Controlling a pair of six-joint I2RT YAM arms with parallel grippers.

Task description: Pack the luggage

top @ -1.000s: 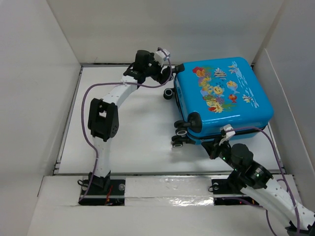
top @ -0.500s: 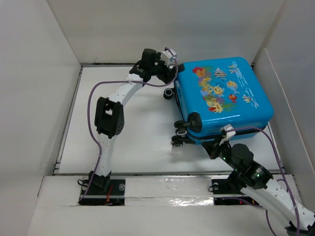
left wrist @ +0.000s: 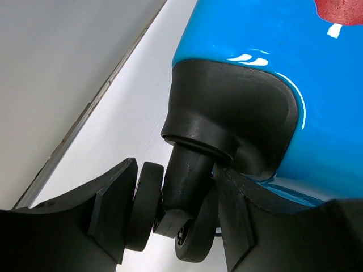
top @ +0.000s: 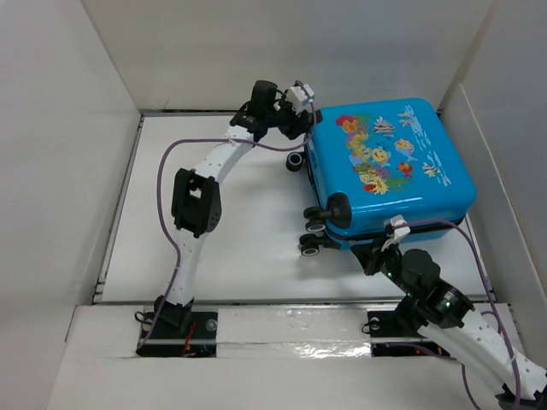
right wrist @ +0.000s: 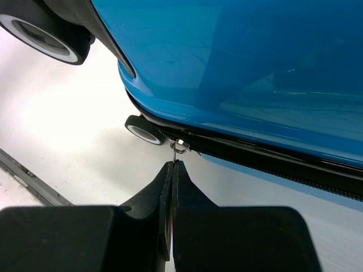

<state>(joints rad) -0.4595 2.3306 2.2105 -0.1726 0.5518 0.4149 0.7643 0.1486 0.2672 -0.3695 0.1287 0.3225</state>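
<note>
I will pull the caster wheel (left wrist: 190, 221) to the left in the top view and back with my left gripper next, because walls are close behind the luggage.
The luggage (top: 385, 166), a bright-blue hard-shell suitcase with a fish and coral print, lies flat and closed at the right of the table. My left gripper (top: 301, 120) is at its far left corner, its jaws closed around the black caster wheel (left wrist: 190, 221) and its stem (left wrist: 190, 175) under the blue shell (left wrist: 244, 28). My right gripper (top: 379, 254) is at the near edge, shut on the thin metal zipper pull (right wrist: 174, 152) that hangs from the black zipper trim (right wrist: 255, 158).
White walls box the table on the left, back and right, close behind the luggage. Other caster wheels stick out at the luggage's left side (top: 293, 161) and near left corner (top: 312, 243). The white table (top: 231, 231) lies left of the luggage.
My left gripper has moved right along the back wall to the luggage's far left corner. The luggage has shifted slightly. The right arm has not moved.
</note>
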